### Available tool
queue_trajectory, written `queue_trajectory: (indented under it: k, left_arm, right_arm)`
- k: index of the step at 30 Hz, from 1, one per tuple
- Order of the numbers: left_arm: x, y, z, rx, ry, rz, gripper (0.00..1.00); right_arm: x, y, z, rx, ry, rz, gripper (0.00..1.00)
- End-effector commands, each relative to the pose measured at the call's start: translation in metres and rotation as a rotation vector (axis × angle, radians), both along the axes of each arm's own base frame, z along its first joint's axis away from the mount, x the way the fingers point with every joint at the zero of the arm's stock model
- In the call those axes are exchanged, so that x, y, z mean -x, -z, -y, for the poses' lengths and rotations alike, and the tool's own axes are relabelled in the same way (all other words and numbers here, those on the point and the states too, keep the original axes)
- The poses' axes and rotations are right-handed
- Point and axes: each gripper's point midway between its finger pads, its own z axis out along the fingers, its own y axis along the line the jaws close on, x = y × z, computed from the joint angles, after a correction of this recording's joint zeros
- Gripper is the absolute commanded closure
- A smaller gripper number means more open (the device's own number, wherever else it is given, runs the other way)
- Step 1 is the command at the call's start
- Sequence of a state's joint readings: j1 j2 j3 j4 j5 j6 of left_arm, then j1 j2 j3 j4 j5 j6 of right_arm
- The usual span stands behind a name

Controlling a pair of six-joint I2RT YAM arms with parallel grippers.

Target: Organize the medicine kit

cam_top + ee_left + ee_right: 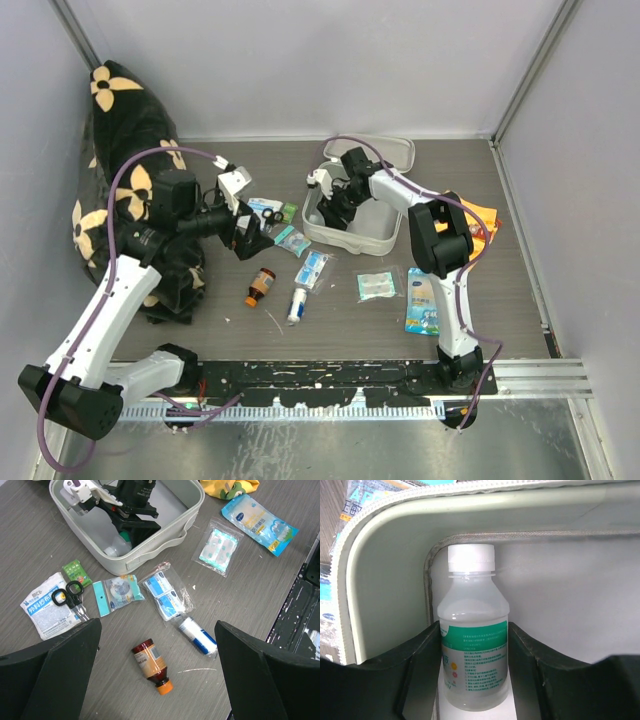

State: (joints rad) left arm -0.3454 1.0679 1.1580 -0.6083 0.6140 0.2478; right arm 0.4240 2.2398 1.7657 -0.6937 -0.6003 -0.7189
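Note:
Next, my left gripper moves down and back, open, onto the amber bottle's neck (253, 297) (161, 680) by the orange cap, since it is slimmer than the labelled body.
The medicine kit (372, 240) lies open at the back centre, a pale grey case with its lid (395, 152) tipped back. My right gripper (334, 208) is inside it, shut on a clear bottle (473, 640) with a white cap and green label. The bottle points into a corner of the case wall (385, 580). My left gripper (157, 680) is open and empty above an amber bottle (151, 665) with an orange cap lying on the table. The kit (150, 555) and the right gripper (125, 510) also show in the left wrist view.
Loose supplies lie in front of the kit: a white-blue roll (198, 635), a plaster packet (167, 592), a tape packet (117, 592), a green box (76, 572), scissors (70, 595) on a white packet (42, 610), a gauze packet (218, 550) and a blue-yellow packet (260, 517). An orange-yellow cloth (480, 215) lies right; a black floral bag (120, 150) lies left.

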Motion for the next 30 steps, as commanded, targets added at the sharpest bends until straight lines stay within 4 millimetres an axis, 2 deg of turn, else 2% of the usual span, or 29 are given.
queue_trajectory:
  k: [1,6,9,13,16,20,24,30]
  left_arm:
    - [-0.007,-0.012,0.001,0.02,0.009,0.081,0.02]
    - [-0.007,-0.011,0.0,0.013,0.004,0.086,0.02]
    - [-0.007,-0.011,0.0,0.011,0.005,0.089,0.02]
    - [-0.008,-0.007,-0.002,-0.002,-0.002,0.092,0.02]
    - [-0.011,0.003,-0.005,-0.031,-0.015,0.081,0.02]
    - [-0.008,0.031,-0.012,-0.115,0.003,0.025,0.02]
    - [-0.004,0.07,-0.019,-0.189,-0.012,-0.087,0.02]
    - [0.008,0.122,-0.028,-0.332,-0.009,-0.145,0.02]
  right_arm:
    - [0.007,-0.018,-0.013,-0.056,-0.048,-0.015,0.42]
    - [0.011,-0.021,-0.013,-0.065,-0.062,-0.038,0.34]
    - [0.008,-0.024,-0.013,-0.058,-0.06,-0.027,0.24]
    - [0.001,-0.033,-0.011,-0.047,-0.047,0.008,0.21]
    - [-0.008,-0.045,-0.009,-0.036,-0.031,0.054,0.2]
    - [-0.026,-0.07,-0.001,-0.047,0.039,0.118,0.19]
    - [-0.041,-0.094,0.013,-0.087,0.127,0.155,0.15]
    - [-0.039,-0.126,0.026,-0.124,0.203,0.188,0.11]
